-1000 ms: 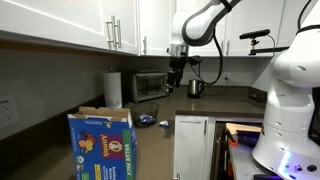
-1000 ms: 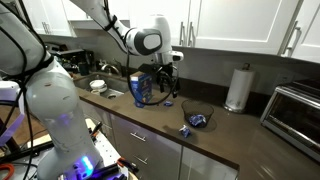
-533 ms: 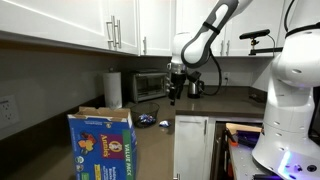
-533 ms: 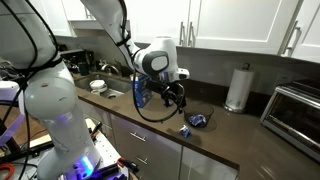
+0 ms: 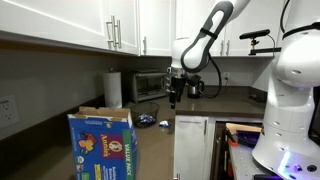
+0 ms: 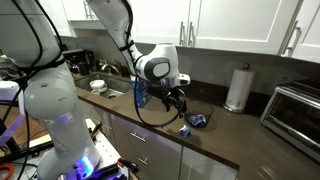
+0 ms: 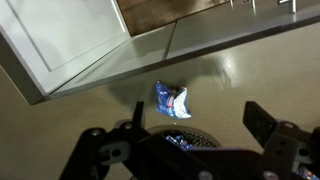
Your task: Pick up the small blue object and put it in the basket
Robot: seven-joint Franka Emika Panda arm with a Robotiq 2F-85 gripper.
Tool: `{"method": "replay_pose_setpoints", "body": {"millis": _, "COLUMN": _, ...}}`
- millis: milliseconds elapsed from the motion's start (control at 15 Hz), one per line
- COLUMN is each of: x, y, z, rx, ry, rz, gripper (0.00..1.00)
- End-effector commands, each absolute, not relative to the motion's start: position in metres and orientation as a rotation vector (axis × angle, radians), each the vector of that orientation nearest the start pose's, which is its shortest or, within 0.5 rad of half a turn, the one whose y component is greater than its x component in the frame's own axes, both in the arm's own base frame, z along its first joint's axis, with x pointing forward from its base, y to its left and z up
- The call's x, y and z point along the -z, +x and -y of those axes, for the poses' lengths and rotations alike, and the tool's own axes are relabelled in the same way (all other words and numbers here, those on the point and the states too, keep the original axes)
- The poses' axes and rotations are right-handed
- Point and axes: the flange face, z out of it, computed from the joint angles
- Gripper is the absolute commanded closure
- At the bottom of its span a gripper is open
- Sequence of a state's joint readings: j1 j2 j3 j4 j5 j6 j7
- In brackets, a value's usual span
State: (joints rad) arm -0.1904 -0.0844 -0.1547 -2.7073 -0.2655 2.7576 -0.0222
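My open gripper needs to go well down next onto the crumpled packet [image 7: 172,100] below. It should keep off the basket [image 7: 190,139], because the basket's rim is close by.
The small blue object, a crumpled blue and white packet, lies on the grey counter in the wrist view [image 7: 171,101] and near the counter's front edge in both exterior views [image 6: 185,130] [image 5: 163,123]. The basket [image 7: 190,139] is a dark mesh bowl right beside it, with something blue inside; it shows in both exterior views [image 6: 199,120] [image 5: 146,120]. My gripper [image 7: 195,135] is open and empty. It hangs above the basket and packet, well clear of the counter [image 6: 172,102] [image 5: 176,96]. Its body hides part of the basket in the wrist view.
A toaster oven [image 5: 150,85] and a paper towel roll [image 5: 113,88] stand at the back of the counter. A kettle [image 5: 196,88] is beyond the arm. A big blue snack box [image 5: 100,146] stands in the foreground. White cabinets hang overhead.
The arm has come down and moved over the counter toward the basket and the packet. The gripper has stayed open. The objects have not moved.
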Motion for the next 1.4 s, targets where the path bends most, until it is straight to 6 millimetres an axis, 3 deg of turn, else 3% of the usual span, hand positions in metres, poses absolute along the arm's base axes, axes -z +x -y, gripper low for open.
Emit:
{"method": "replay_pose_setpoints", "body": {"millis": 0, "x": -0.245, "y": 0.397, "z": 0.129, "rx": 0.242, "ry": -3.255, "rz": -0.100, "gripper": 0.00}}
{"method": "replay_pose_setpoints", "body": {"millis": 467, "x": -0.206, "y": 0.403, "z": 0.132, "rx": 0.415, "ry": -3.232, "rz": -0.063, "gripper": 0.00}}
{"method": "replay_pose_setpoints", "body": {"millis": 867, "x": -0.171, "y": 0.409, "z": 0.143, "rx": 0.435, "ry": -3.249, "rz": 0.005, "gripper": 0.00}}
{"method": "replay_pose_setpoints", "body": {"millis": 1333, "x": -0.145, "y": 0.434, "z": 0.157, "rx": 0.395, "ry": -3.258, "rz": 0.069, "gripper": 0.00}}
